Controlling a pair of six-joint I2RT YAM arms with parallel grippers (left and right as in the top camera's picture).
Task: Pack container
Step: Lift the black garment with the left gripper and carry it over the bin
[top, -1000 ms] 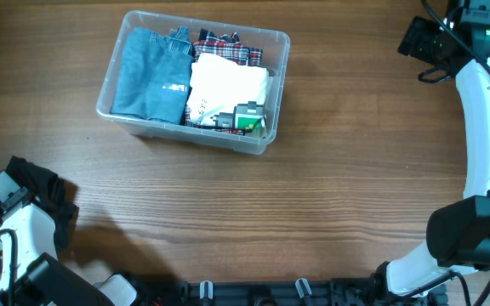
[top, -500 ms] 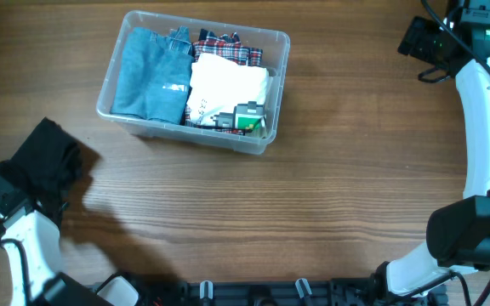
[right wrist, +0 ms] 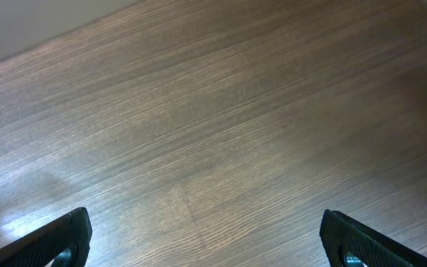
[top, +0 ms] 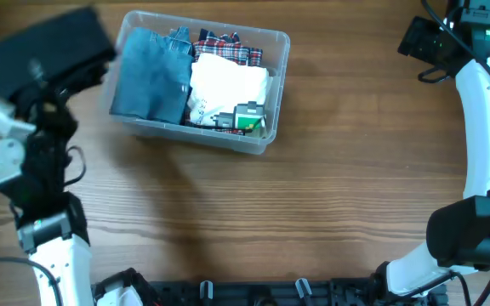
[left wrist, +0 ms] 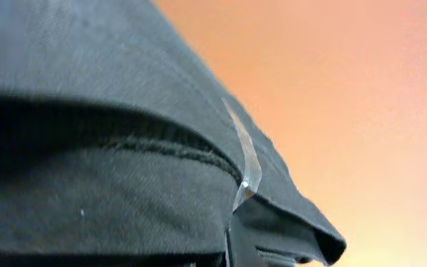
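My left gripper will swing to the right in the overhead view and go down onto the blue jeans (top: 150, 75) next, because the black garment (top: 45, 47) hangs outside the container.
The container (top: 281, 64), a clear plastic bin, stands at the back left of the table. It holds folded blue jeans (top: 150, 75), a plaid cloth (top: 228, 47), a white cloth (top: 228, 85) and a small green and grey item (top: 249, 117). My left gripper (top: 48, 85) is raised high, just left of the container, shut on a folded black garment (top: 45, 47). That garment (left wrist: 102, 148) fills the left wrist view and hides the jaws. My right gripper (right wrist: 213, 248) is wide open and empty over bare wood, at the far right back (top: 424, 38).
The wooden table (top: 330, 187) stretches to the right of and in front of the container. The right arm's white links (top: 487, 127) run down the right edge. A black rail (top: 253, 293) lies along the front edge.
My left arm has lifted the black garment from the front left corner, up and back, to beside the container's left end. The right arm has not moved.
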